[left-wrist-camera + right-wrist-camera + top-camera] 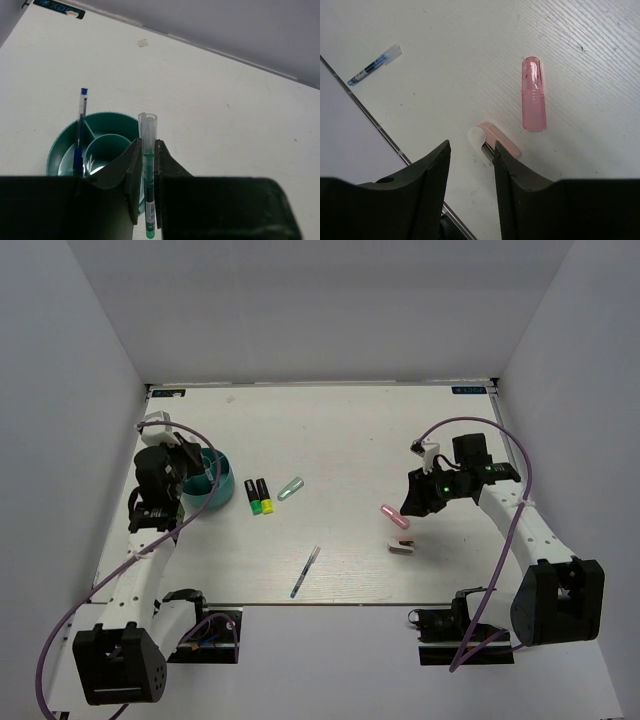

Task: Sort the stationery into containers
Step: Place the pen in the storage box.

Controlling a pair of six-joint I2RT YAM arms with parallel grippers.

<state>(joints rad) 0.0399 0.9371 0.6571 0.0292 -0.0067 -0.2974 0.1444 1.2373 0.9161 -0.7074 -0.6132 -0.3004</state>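
Note:
My left gripper turns clockwise in its wrist view next, lowers the pen into the teal holder's opening (pixel 214 473) (pixel 111 146) and releases.
My left gripper (pixel 147 142) is shut on a thin pen (pixel 148 125) with a clear cap and a greenish barrel, held upright over the round teal holder (pixel 56 148). A blue pen (pixel 80 125) stands in the holder's outer compartment. In the top view the left gripper (pixel 187 466) is at the holder (pixel 207 496). My right gripper (pixel 470 146) is open above the pink-and-white block (pixel 495 141), with the pink marker (pixel 533 95) beyond it. Two black markers (pixel 257 496), a pale green marker (pixel 290 489) and a blue pen (pixel 305 572) lie mid-table.
The right gripper (pixel 414 498) hovers by the pink marker (pixel 393 515) and block (pixel 401 547), over the right-middle of the table (pixel 330 604). The blue pen also shows in the right wrist view (pixel 374 64). White walls enclose the table on three sides.

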